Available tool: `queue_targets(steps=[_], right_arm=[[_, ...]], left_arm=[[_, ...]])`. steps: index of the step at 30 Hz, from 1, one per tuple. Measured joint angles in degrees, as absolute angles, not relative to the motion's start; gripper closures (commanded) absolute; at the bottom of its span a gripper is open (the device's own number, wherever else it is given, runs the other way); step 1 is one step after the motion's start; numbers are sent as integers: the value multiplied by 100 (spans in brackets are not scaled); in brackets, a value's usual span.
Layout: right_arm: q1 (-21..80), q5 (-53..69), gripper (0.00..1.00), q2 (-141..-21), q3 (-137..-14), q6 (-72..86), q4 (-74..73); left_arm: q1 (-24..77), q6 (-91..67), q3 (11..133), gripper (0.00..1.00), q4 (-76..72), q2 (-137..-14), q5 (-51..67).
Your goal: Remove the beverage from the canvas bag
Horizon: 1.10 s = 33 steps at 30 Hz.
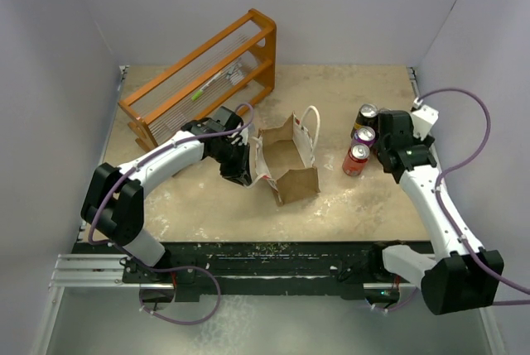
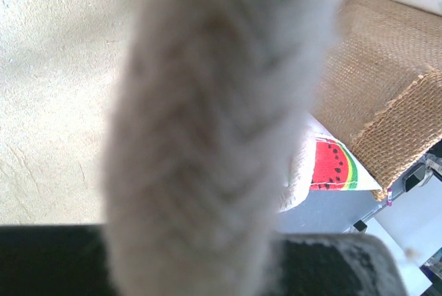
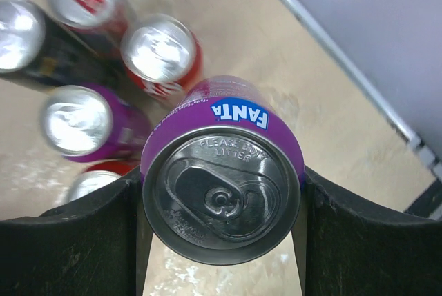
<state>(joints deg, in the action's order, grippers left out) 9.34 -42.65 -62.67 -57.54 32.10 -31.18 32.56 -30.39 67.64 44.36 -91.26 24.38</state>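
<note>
My right gripper will next move down to the free spot of bare table beside the standing cans and open, because the purple Fanta can still hangs above that spot.
The canvas bag stands open at the table's middle, tan burlap with a white watermelon-print side panel. My left gripper is at its left side, shut on one white rope handle, which fills the left wrist view. The other handle sticks up at the bag's right. No can shows inside the bag. The beverage, a purple Fanta can, sits upright between the fingers of my right gripper, which touch both its sides.
Several other cans stand just left of the right gripper: a dark one, a purple one and a red one. An orange wooden rack lies at the back left. Grey walls enclose the table.
</note>
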Motion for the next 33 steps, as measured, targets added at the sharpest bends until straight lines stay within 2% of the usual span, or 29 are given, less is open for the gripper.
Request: queue_targets(steps=[6,12,17,28,30,33], right_arm=[[242,-3863,100,-6361,-4930,3621,-3083],[27,-3323,100,-6718,-4534,3583,-2464],[-51,-2891,100,-6980,-4407,3470,-2018],[-156,-2722,100,-7588,-4407,3242,-1415],[-163,-2742,94,-7655,-4407,3212,-1345],[-163,-2740,75,-7664,-4407,3175,-1315]], left_arm=[[3253,-3035,6764,100,4460,-9126,2456],[3256,-3037,6766,100,4484,-9126,2491],[3256,-3037,6770,100,4501,-9126,2495],[3256,-3039,6799,100,4547,-9126,2515],[3256,-3039,6803,100,4545,-9126,2515],[3256,-3039,6803,100,4547,-9129,2515]])
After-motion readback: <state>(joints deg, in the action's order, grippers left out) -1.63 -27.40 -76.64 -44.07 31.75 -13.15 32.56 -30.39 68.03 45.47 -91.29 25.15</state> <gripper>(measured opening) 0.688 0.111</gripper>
